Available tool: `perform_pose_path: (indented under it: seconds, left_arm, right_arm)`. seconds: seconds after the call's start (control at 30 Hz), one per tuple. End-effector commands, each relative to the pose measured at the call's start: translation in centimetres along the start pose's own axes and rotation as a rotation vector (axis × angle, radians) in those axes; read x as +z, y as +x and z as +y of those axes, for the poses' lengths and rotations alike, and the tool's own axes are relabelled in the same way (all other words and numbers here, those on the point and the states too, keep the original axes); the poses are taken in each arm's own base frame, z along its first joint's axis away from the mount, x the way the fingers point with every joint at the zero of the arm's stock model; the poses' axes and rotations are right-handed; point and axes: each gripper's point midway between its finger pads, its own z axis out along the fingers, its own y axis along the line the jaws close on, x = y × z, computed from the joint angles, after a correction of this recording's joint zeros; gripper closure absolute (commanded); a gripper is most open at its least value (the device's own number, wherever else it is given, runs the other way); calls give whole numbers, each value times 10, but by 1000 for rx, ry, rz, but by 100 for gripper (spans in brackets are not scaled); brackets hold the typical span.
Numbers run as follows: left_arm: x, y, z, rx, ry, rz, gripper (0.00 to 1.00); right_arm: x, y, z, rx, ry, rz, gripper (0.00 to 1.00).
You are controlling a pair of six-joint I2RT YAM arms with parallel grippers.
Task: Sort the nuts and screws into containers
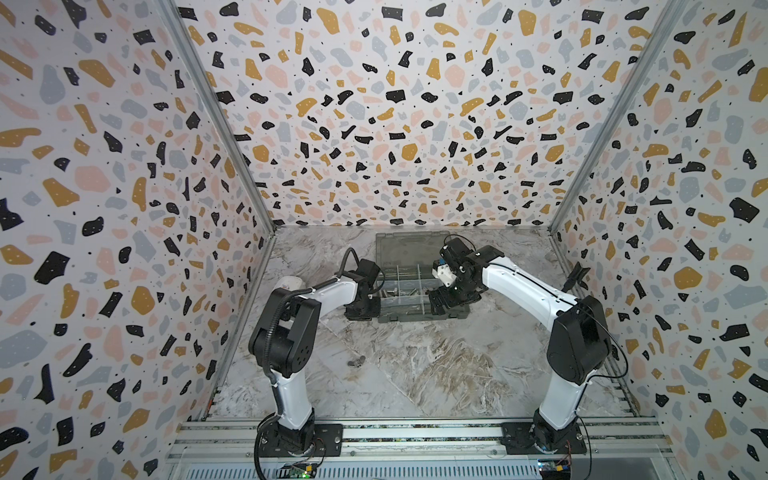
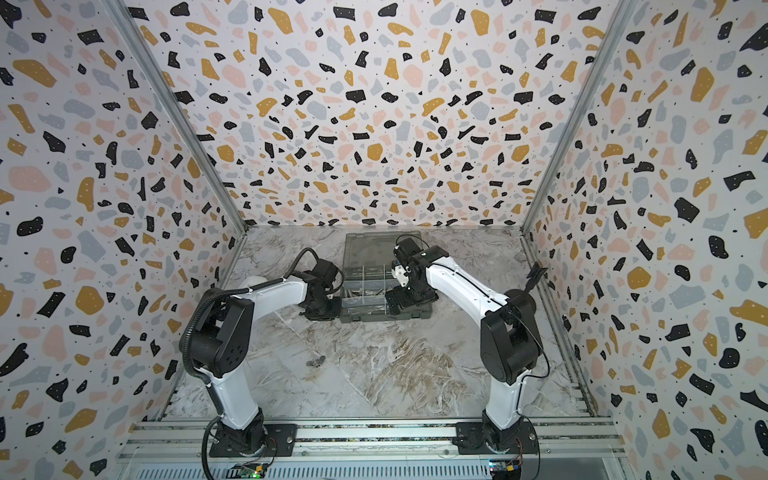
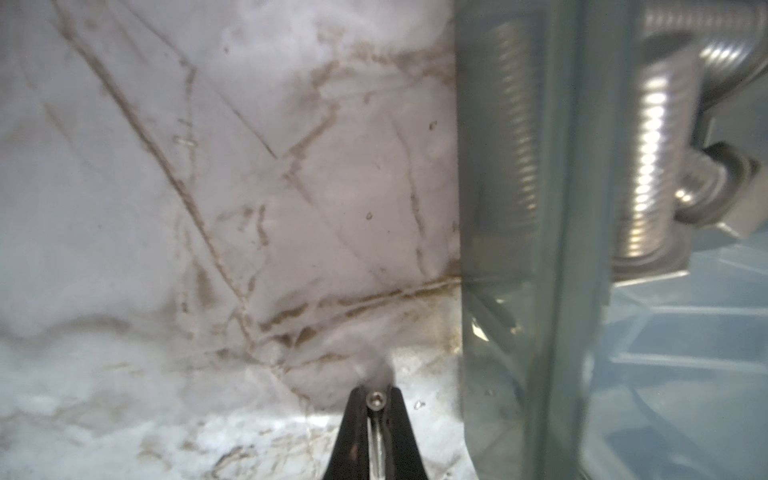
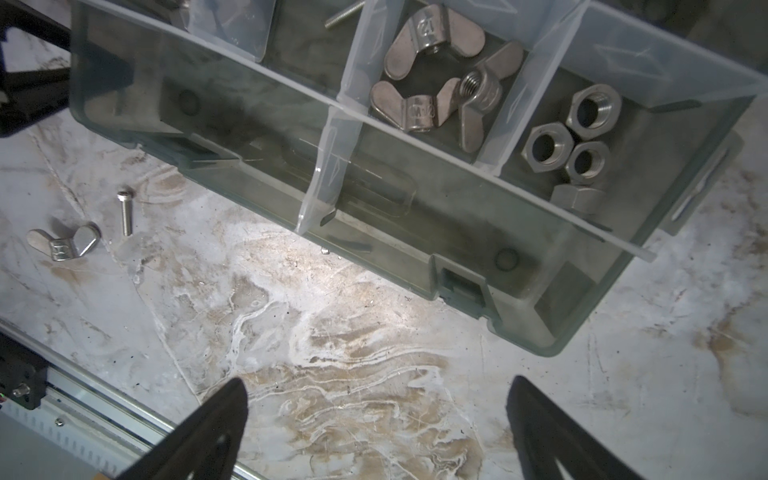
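I will raise my left gripper over the organiser's grey side, past the large bolts, to release the screw, as the organiser's section with another screw (image 1: 409,289) lies beyond.
My left gripper (image 3: 376,391) is shut on a small silver screw (image 3: 376,401), whose socket head shows between the black tips. It hangs just above the marble, beside the organiser's translucent grey wall (image 3: 552,249). In both top views the left gripper (image 1: 361,309) sits at the box's left end. My right gripper (image 4: 378,386) stands open and empty over the table in front of the containers (image 4: 328,174). One compartment holds wing nuts (image 4: 436,83), its neighbour hex nuts (image 4: 569,137). A loose screw (image 4: 126,212) and a loose wing nut (image 4: 64,243) lie on the marble.
Large threaded bolts (image 3: 652,166) lie in the box near the left gripper. The organiser's lid (image 1: 411,247) is folded open toward the back wall. A white object (image 1: 291,284) is half hidden behind the left arm. A black item (image 1: 575,276) leans at the right wall.
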Motion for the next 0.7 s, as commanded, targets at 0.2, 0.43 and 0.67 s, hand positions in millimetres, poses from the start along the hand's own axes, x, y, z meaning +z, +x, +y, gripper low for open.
perform_pose_path:
  seconds: [0.2,0.43,0.67]
  left_arm:
    - [-31,-22,-2,53,-48,-14,98]
    - [-55,-46,-18,63,-7,-59,97]
    - [-64,-70,-62,127,75,-91,96]
  right_arm:
    - [-18,-7,3,-14,-9,-48,2]
    - [-20,-9,0,-7,-7,-60,2]
    - [-23,-4,-6,13,-3,-69,2]
